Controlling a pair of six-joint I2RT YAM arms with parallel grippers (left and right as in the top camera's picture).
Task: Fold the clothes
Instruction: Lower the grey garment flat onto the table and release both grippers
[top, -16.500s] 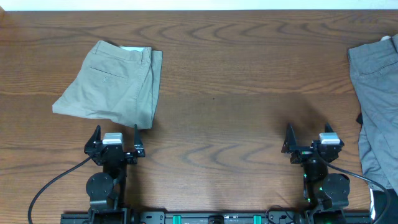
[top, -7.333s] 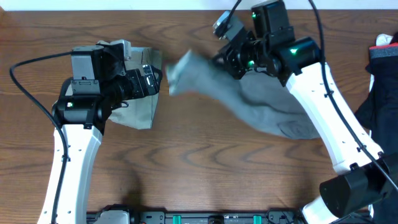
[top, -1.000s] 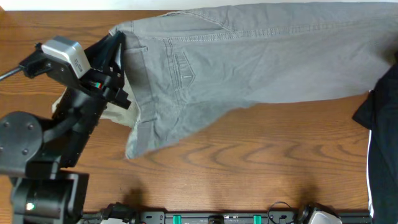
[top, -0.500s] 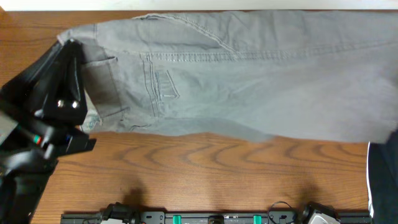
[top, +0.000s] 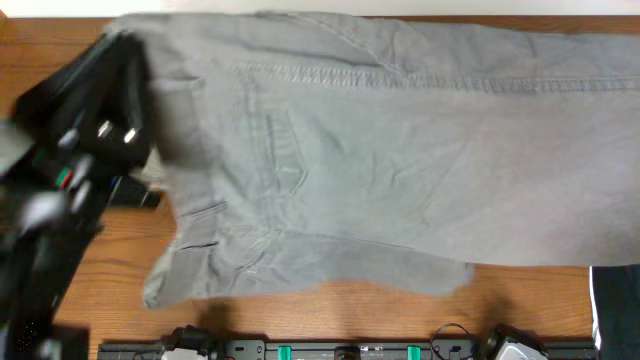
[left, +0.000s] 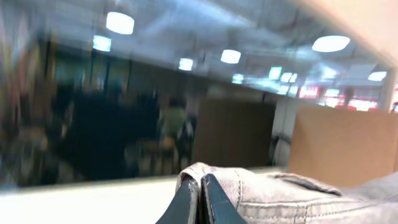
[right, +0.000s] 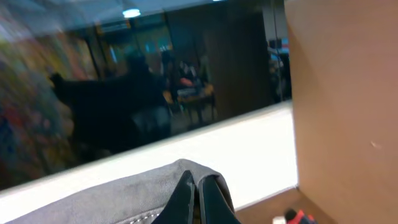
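Observation:
My left gripper will move outward and down toward the table's far edge and let go of the trousers' corner, because the grey trousers still hang stretched above the table.
A mid-grey pair of trousers (top: 380, 160) hangs stretched wide above the table and fills most of the overhead view, back pocket and seams showing. In the overhead view my left gripper (top: 128, 45) holds its upper left corner, the arm below it blurred. The left wrist view shows that left gripper (left: 201, 186) shut on a stitched edge of the grey trousers (left: 280, 193). My right gripper (right: 196, 185) is shut on a folded edge of the grey cloth (right: 112, 199); it lies outside the overhead view.
Bare wooden table (top: 400, 320) shows along the near edge below the cloth. A dark garment (top: 615, 310) sits at the near right corner. In the right wrist view, a small red edge (right: 292, 218) shows on a garment in the clothes pile at the right.
The grey trousers now cover more of the overhead view, their lower edge hanging nearer the table's front. The left arm has shifted and is blurred with motion.

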